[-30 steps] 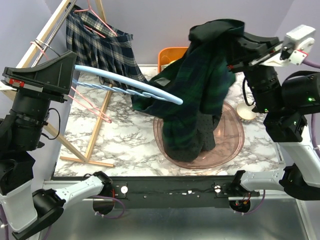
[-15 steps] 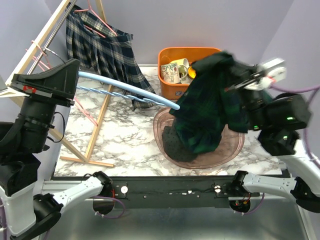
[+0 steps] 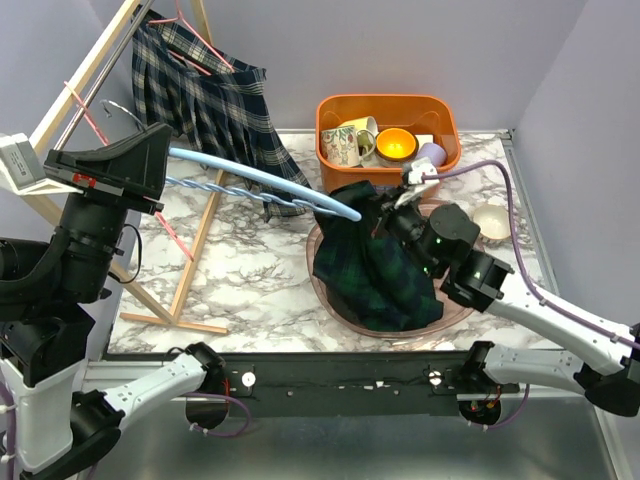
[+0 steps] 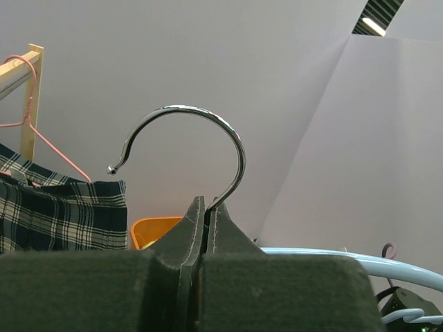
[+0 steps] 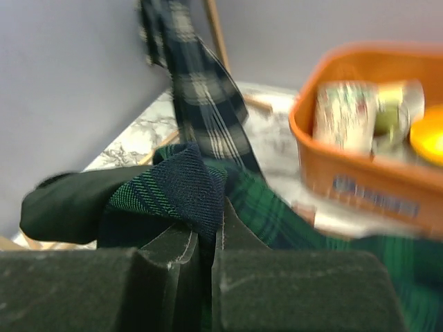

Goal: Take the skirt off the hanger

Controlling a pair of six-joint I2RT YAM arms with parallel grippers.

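My right gripper lowers down and back to the tray's middle next and releases the fold there, since the hanger is bare.
The dark green and navy plaid skirt lies bunched in the pink tray, off the hanger. My right gripper is low over the tray's back edge. It is shut on a fold of the skirt, which is pinched between the fingers. The light blue hanger reaches bare from the left toward the tray, its tip near the skirt's upper edge. My left gripper is shut on the stem of the hanger's metal hook and holds it up at the left.
An orange bin with mugs and a bowl stands behind the tray. A second plaid skirt hangs on a pink hanger from the wooden rack at the back left. A small white bowl sits right of the tray.
My right arm swung down from high up, carrying the skirt, already off the blue hanger, and lowering it into the tray. The left arm shifted slightly, still holding the hanger.
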